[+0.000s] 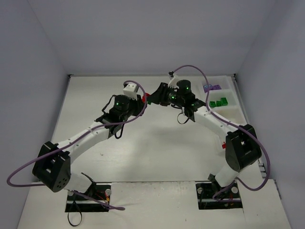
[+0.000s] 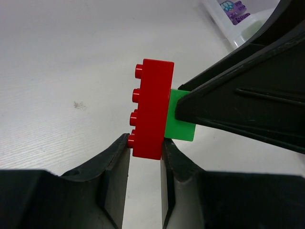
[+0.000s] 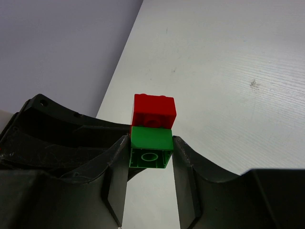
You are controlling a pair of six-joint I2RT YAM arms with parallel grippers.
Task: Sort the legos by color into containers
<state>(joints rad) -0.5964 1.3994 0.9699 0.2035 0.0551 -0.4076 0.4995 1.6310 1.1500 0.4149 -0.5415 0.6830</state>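
Observation:
My right gripper has a green lego, so it'll pull from the red lego to the right in the top view, then down over the green legos' bin (image 1: 219,101).
A red lego (image 2: 153,109) and a green lego (image 2: 181,117) are stuck together and held in the air between my two grippers, above the middle of the table. My left gripper (image 2: 145,145) is shut on the lower end of the red lego, studs facing left. My right gripper (image 3: 151,139) presses both sides of the green lego (image 3: 151,143), with the red lego (image 3: 153,110) just beyond it. From above, the grippers meet tip to tip at the red lego (image 1: 147,98). The containers (image 1: 228,110) stand at the far right.
In the containers, one bin holds green legos (image 1: 219,102) and the bin behind it holds purple legos (image 1: 211,88). The purple legos' bin shows at the top right of the left wrist view. White walls close the table on three sides.

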